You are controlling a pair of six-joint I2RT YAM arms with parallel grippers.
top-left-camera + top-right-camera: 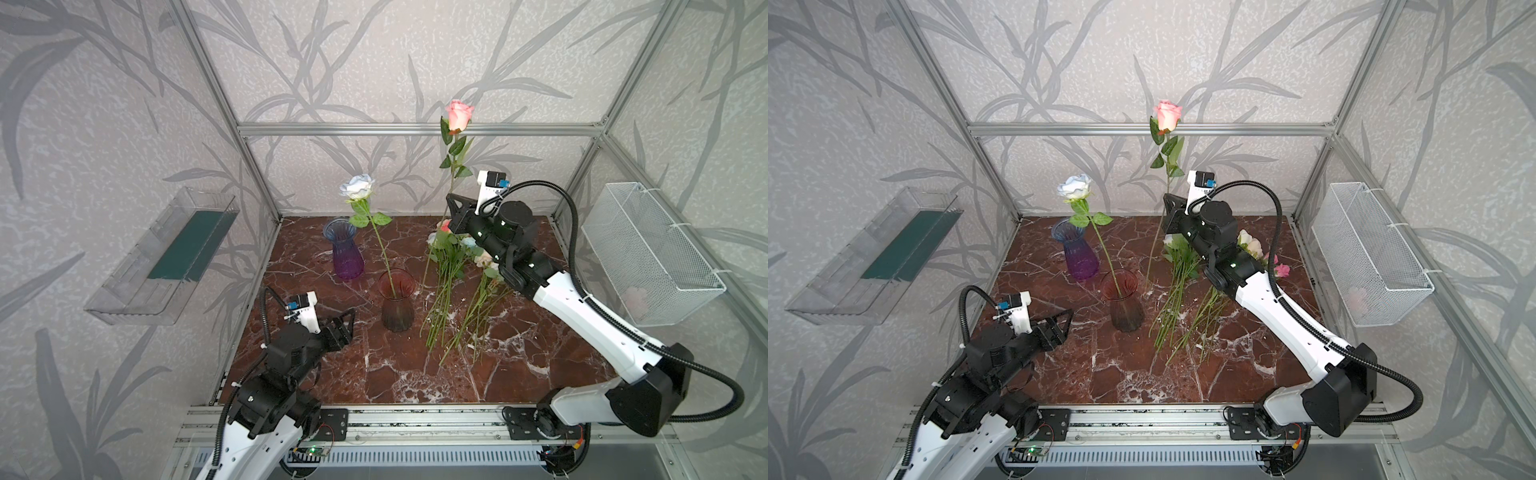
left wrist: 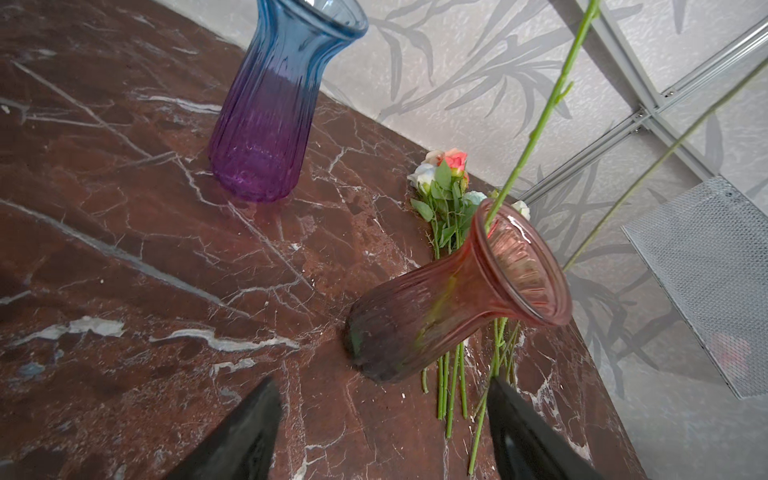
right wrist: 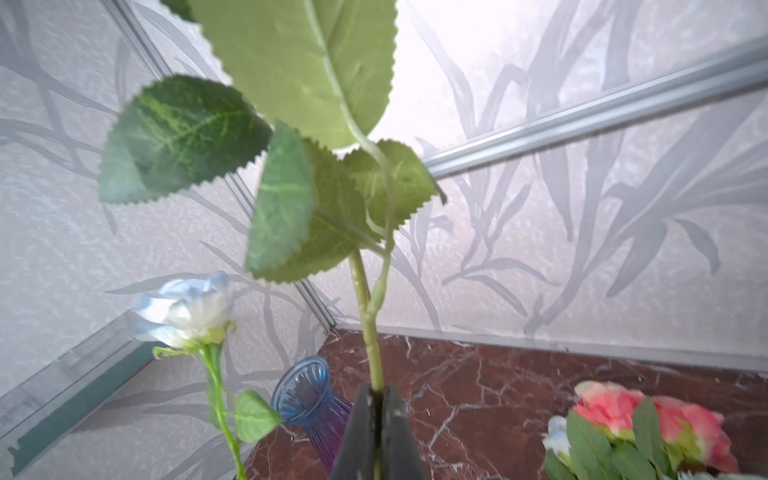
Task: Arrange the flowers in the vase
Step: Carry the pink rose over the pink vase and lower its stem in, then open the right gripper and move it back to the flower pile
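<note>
The vase's opening (image 1: pixel 397 282) lies below my right gripper, toward my left gripper. My right gripper needs to move down and toward the red-brown vase to release the pink rose's stem inside.
A red-brown glass vase (image 1: pixel 397 301) (image 1: pixel 1123 301) (image 2: pixel 457 299) stands mid-table with a white-blue rose (image 1: pixel 357 187) (image 1: pixel 1075 187) (image 3: pixel 187 307) leaning in it. My right gripper (image 1: pixel 453 214) (image 1: pixel 1169 212) (image 3: pixel 379 390) is shut on the stem of a pink rose (image 1: pixel 459 114) (image 1: pixel 1168 114), held upright above the table, right of and behind that vase. Its lower stem end hangs just right of the vase. The other flowers (image 1: pixel 453 282) (image 1: pixel 1183 291) (image 2: pixel 444 187) (image 3: pixel 640 424) lie in a pile under the right arm. My left gripper (image 1: pixel 349 324) (image 1: pixel 1065 324) (image 2: pixel 380 386) is open and empty, left of the vase.
A blue-to-purple glass vase (image 1: pixel 347 249) (image 1: pixel 1077 253) (image 2: pixel 270 116) (image 3: pixel 307 399) stands empty behind and left of the red-brown one. A white wire basket (image 1: pixel 652 253) (image 1: pixel 1370 253) hangs on the right wall. A clear plastic tray (image 1: pixel 166 257) hangs on the left wall.
</note>
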